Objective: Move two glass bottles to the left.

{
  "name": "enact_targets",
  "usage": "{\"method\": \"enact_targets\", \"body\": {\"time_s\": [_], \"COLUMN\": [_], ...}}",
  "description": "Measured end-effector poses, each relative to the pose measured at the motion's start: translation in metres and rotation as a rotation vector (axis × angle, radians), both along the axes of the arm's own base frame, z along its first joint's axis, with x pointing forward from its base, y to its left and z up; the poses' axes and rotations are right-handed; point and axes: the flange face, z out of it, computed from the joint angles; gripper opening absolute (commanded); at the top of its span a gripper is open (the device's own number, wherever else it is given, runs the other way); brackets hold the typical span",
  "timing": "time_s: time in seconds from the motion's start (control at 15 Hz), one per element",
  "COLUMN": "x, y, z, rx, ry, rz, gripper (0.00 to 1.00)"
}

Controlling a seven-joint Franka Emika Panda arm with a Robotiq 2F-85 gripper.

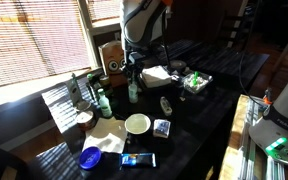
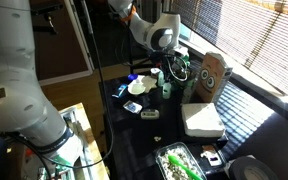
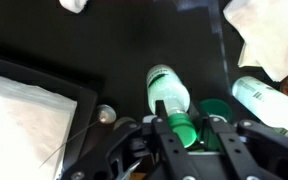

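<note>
The free spot (image 1: 111,107) (image 3: 238,112) beside the pale bottle lies to the right of my gripper in the wrist view, so next I carry the held bottle there, then release it.
A green-capped glass bottle (image 3: 167,90) stands upright on the dark table, in both exterior views (image 1: 134,91) (image 2: 167,88). My gripper (image 3: 189,127) reaches down over it (image 1: 134,72) (image 2: 170,68). Its two fingers are closed in on the bottle's green cap. A second, pale glass bottle (image 3: 265,97) stands close by, also in an exterior view (image 1: 103,100). A round dark green thing (image 3: 217,107) lies just behind my right finger; I cannot tell what it is.
A brown cardboard box with a face (image 1: 112,57) (image 2: 212,72) stands behind the bottles. Nearby are a white bowl (image 1: 137,123), a round blue thing (image 1: 89,157), a white box (image 2: 202,120), a tray of small items (image 1: 195,82) and a dark bottle (image 1: 74,90).
</note>
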Motion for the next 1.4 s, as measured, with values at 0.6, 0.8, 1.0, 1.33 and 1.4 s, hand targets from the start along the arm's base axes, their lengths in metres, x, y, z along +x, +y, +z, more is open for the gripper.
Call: {"method": "enact_targets", "body": {"time_s": [0.6, 0.8, 1.0, 1.33, 1.4], "x": [0.047, 0.063, 0.082, 0.105, 0.107], "y": [0.039, 0.054, 0.069, 0.075, 0.075], "z": [0.026, 0.008, -0.004, 0.013, 0.016], "rx": [0.0, -0.005, -0.012, -0.019, -0.019], "ry": [0.039, 0.11, 0.142, 0.125, 0.125], "rz": [0.079, 0.116, 0.137, 0.143, 0.143], "gripper": [0.07, 0.07, 0.07, 0.29, 0.29]}}
